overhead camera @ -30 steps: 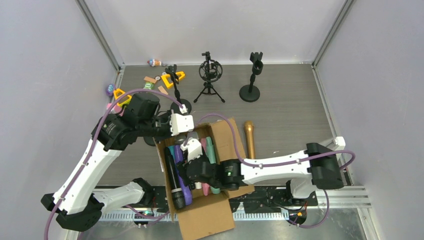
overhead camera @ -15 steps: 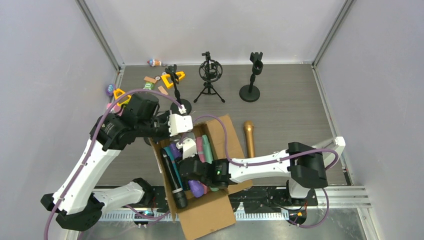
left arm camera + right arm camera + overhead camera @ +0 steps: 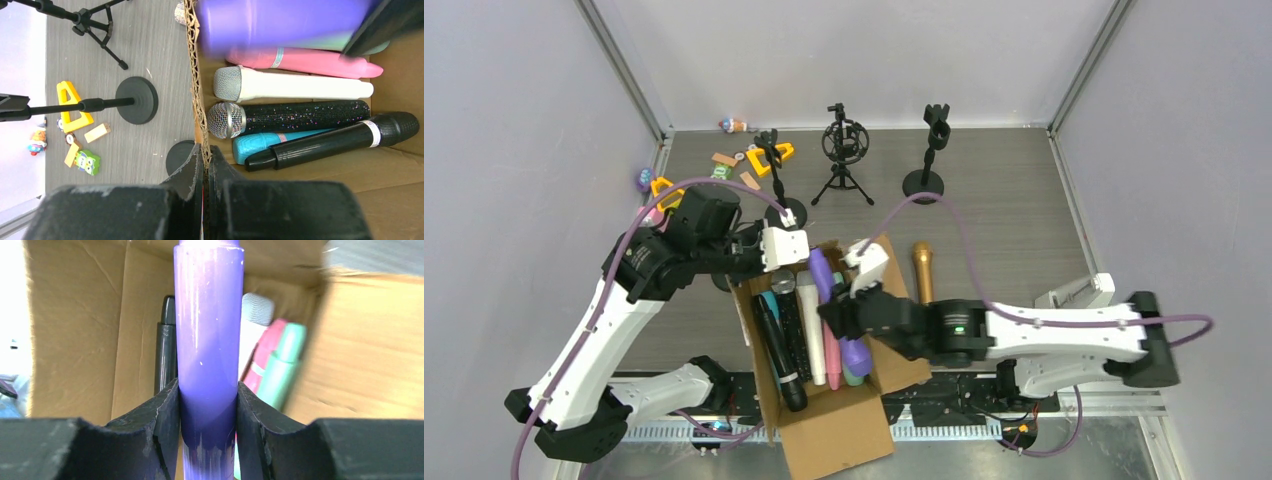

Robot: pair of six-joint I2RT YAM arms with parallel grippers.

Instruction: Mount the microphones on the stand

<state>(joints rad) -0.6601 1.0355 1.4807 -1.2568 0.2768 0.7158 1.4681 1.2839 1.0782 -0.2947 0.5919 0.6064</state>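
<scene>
The right gripper carries the purple microphone off the box next, then goes past the gold microphone and down onto the bare surface beside it.
My right gripper (image 3: 842,318) (image 3: 207,405) is shut on a purple microphone (image 3: 832,290) (image 3: 208,335) and holds it slanted above the open cardboard box (image 3: 886,268). My left gripper (image 3: 774,268) (image 3: 205,156) is shut on the box's far wall (image 3: 192,60). Inside lie pink (image 3: 305,60), white (image 3: 295,87), black-glitter (image 3: 300,115), cyan (image 3: 265,142), black (image 3: 340,137) and mint (image 3: 282,365) microphones. A gold microphone (image 3: 922,280) lies on the table right of the box. Three black stands are at the back: a tilted one (image 3: 774,165), a tripod (image 3: 844,150), and a round-base one (image 3: 929,150).
Small toys and yellow blocks (image 3: 754,158) lie at the back left by the tilted stand. Grey walls close in the table on three sides. A box flap (image 3: 834,440) hangs over the near edge between the arm bases.
My right gripper has lifted the purple microphone up out of the box and drawn back to the right. The box has shifted a little. My left gripper has kept its hold on the wall.
</scene>
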